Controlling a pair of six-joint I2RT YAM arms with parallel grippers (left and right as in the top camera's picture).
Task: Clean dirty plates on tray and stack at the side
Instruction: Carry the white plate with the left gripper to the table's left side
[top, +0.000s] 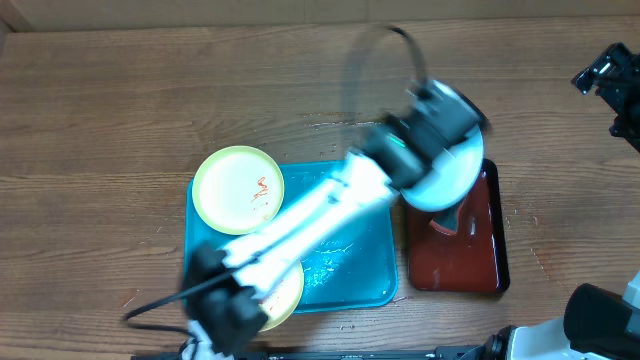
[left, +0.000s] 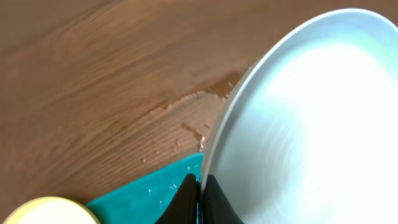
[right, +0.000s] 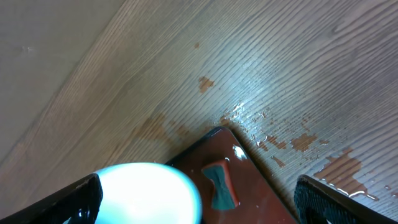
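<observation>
My left gripper swings to the left in the overhead view next, past the smeared yellow plate to the empty wood beside it, before it lowers onto the table.
My left gripper (left: 200, 196) is shut on the rim of a pale mint-white plate (left: 311, 124). In the overhead view it holds this plate (top: 455, 175) tilted in the air over the back of the dark red-brown tray (top: 480, 265). The turquoise tray (top: 360, 270) carries a pale yellow plate (top: 238, 190) with thin red smears at its back left. A second yellow plate (top: 288, 298) lies at its front, mostly hidden under the left arm. My right gripper (right: 198, 186) stands open and empty, looking down on the held plate (right: 149, 193) and the red-brown tray's corner.
A green sponge with an orange edge (right: 221, 183) lies in the red-brown tray (right: 261, 193). Water spots and droplets mark the wooden table (right: 292, 140) behind both trays. The right arm (top: 610, 85) sits at the far right edge of the table.
</observation>
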